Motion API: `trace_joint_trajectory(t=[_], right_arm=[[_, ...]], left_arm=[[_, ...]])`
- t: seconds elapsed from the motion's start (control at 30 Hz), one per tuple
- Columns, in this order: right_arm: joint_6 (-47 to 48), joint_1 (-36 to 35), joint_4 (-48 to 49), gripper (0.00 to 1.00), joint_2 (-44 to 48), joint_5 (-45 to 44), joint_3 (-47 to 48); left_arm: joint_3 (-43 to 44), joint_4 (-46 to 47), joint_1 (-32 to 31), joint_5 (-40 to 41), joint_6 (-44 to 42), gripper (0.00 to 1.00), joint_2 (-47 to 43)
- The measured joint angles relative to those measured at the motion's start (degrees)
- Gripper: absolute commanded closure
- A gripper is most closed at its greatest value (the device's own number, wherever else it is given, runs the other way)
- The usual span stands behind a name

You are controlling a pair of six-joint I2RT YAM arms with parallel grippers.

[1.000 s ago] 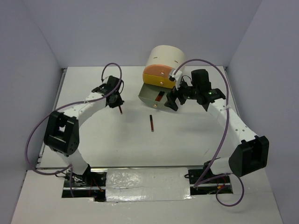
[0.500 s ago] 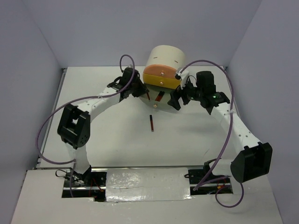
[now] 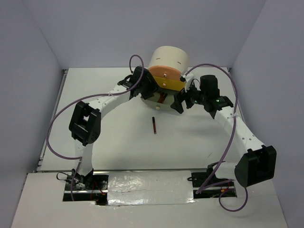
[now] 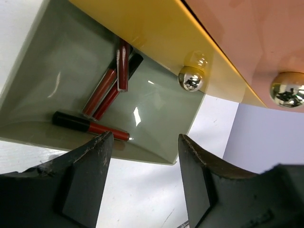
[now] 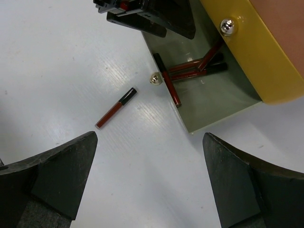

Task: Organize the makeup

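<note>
The loose stick outside the drawer lies below, so I should next move my right gripper to the left in the top view and down to the stick, onto its black-red joint (image 3: 154,124) (image 5: 120,104).
Several dark-red and black makeup sticks (image 4: 107,90) lie in the open grey drawer (image 3: 153,101) of the cream cylinder (image 3: 168,58); one stick (image 4: 90,126) lies along its near wall. My left gripper (image 3: 148,91) hovers over the drawer's left part, open and empty (image 4: 145,137). One more stick (image 3: 154,125) lies loose on the table in front of the drawer, also in the right wrist view (image 5: 115,108). My right gripper (image 3: 178,102) is open and empty (image 5: 149,137) just right of the drawer. No brush or packets show.
Above the grey drawer are a shut yellow drawer (image 3: 167,84) and an orange one (image 3: 163,73), each with a gold knob (image 4: 191,78). The grey drawer's own knob (image 5: 155,78) faces the loose stick. Grey walls enclose the white table (image 3: 109,142).
My left arm has swung right from the table's left side to the drawer, carrying a dark-red stick; its jaws now stand open and the stick lies in the drawer. The right gripper shifted slightly.
</note>
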State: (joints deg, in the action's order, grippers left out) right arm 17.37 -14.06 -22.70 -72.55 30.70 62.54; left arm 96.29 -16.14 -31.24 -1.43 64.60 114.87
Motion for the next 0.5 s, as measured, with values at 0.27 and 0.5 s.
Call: trace_joint_trajectory(t=[0.27, 0.5], right_arm=[[-2.54, -4.04, 0.11, 0.00, -1.99, 0.79, -0.28], [-8.79, -15.76, 1.53, 0.00, -8.70, -9.81, -1.49]], left_arm=[[-3.17, -2.29, 0.09, 3.76, -3.56, 0.52, -4.31], [-20.63, -2.97, 1.62, 10.88, -9.07, 0.68, -27.21]])
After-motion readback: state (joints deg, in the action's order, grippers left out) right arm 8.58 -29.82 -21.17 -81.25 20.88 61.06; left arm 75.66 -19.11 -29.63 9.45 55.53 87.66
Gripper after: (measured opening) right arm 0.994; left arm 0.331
